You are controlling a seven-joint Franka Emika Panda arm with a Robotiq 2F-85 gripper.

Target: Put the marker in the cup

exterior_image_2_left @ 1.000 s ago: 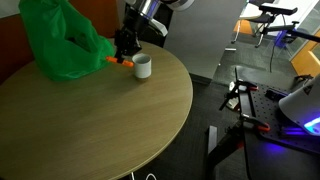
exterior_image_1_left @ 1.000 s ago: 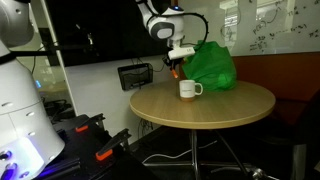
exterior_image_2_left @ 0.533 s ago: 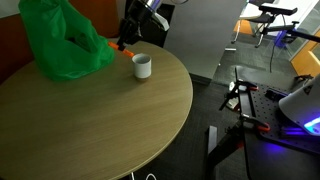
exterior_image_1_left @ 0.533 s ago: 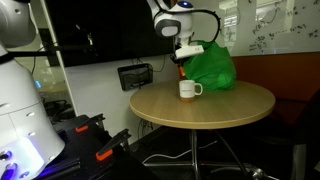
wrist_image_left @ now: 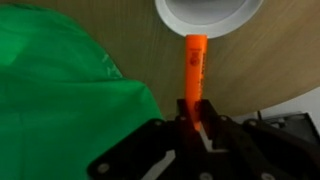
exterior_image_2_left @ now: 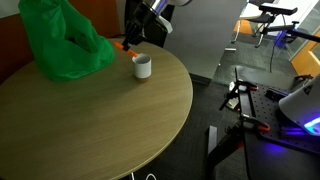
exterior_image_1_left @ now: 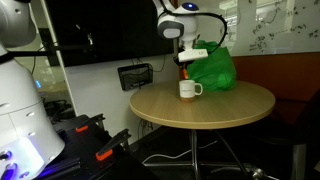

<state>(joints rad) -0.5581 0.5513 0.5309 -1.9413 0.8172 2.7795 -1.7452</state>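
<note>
My gripper moves the marker toward the cup's opening (exterior_image_1_left: 187,82) (wrist_image_left: 207,8) next, then brings the marker down inside before it opens.
My gripper (wrist_image_left: 190,118) is shut on an orange marker (wrist_image_left: 192,70), which points toward the white cup (wrist_image_left: 205,14) at the top of the wrist view. In both exterior views the gripper (exterior_image_1_left: 186,62) (exterior_image_2_left: 130,40) holds the marker (exterior_image_2_left: 124,43) in the air just above and beside the white cup (exterior_image_1_left: 187,89) (exterior_image_2_left: 143,66). The cup stands upright on the round wooden table (exterior_image_1_left: 215,108) (exterior_image_2_left: 90,120). The marker's tip is near the cup's rim, outside the cup.
A crumpled green bag (exterior_image_1_left: 213,66) (exterior_image_2_left: 55,42) lies on the table right next to the cup, and shows at the left of the wrist view (wrist_image_left: 60,95). Black robot bases and equipment stand on the floor around the table (exterior_image_2_left: 270,100).
My gripper has carried the marker level through the air toward the cup. The cup and bag have not moved.
</note>
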